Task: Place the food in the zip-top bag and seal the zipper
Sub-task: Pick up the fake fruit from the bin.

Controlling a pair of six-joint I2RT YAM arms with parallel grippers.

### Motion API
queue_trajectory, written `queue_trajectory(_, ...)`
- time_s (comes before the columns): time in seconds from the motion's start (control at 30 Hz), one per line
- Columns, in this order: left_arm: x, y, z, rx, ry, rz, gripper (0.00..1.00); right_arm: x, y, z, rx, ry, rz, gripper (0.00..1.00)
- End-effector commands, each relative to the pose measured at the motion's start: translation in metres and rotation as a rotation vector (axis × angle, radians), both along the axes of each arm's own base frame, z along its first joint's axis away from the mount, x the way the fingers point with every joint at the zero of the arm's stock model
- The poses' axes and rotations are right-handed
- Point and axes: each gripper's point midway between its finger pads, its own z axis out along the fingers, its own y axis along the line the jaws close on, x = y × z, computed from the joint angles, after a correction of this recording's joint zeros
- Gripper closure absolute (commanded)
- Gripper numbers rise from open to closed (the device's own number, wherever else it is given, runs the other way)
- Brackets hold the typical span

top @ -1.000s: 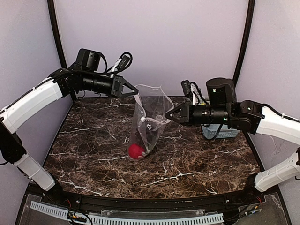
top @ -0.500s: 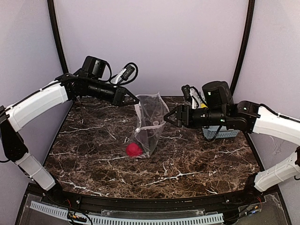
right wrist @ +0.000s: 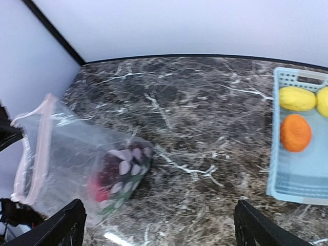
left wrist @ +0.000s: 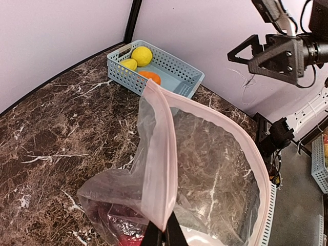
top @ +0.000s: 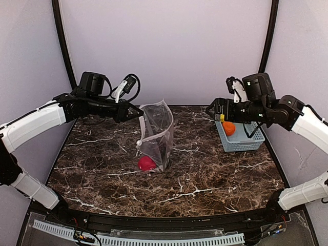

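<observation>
The orange piece (top: pixel 229 128) (right wrist: pixel 295 132) isn't in the bag yet and lies below my right gripper and to its right in the wrist view. My right gripper should next move that way and down around it.
The clear zip-top bag (top: pixel 155 134) stands at the table's middle, its mouth held up. My left gripper (top: pixel 134 114) is shut on the whitish-pink zipper (left wrist: pixel 160 169) at the mouth's corner; its fingertips (left wrist: pixel 165 237) pinch the strip. A red apple (top: pixel 146 163) and a dark purple grape bunch (right wrist: pixel 124 161) lie in the bag's bottom. My right gripper (top: pixel 210 110) is open and empty, hanging right of the bag near the basket, well apart from the bag (right wrist: pixel 72 164). An orange piece (right wrist: pixel 295 132) and yellow pieces (right wrist: pixel 297 98) lie in the basket.
A light-blue slatted basket (top: pixel 245 143) sits at the back right of the marble table (top: pixel 205 174). Purple walls close in the back and sides, with black posts at the corners.
My right gripper has let go of the bag's mouth, opened wide and pulled back to the right toward the basket. My left gripper has shifted slightly left and lower, and the bag sags.
</observation>
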Motion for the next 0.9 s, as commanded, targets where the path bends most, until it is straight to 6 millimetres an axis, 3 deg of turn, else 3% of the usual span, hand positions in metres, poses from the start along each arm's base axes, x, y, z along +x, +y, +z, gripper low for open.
queue_trajectory(0.0,0.006,0.009,0.005,-0.012,-0.102,0.056,0.99,0.034,-0.045,-0.045,-0.139,0.081,-0.118,0.01)
queue_trajectory(0.33,0.011,0.006,-0.011,-0.010,-0.036,0.071,0.99,0.114,-0.128,-0.125,-0.167,0.254,-0.274,0.01)
queue_trajectory(0.63,0.009,0.007,-0.007,-0.021,-0.044,0.071,0.99,0.176,-0.162,-0.180,-0.191,0.365,-0.335,0.04)
queue_trajectory(0.87,0.007,0.012,0.002,-0.017,-0.082,0.086,0.99,0.203,-0.160,-0.202,-0.200,0.398,-0.307,0.03)
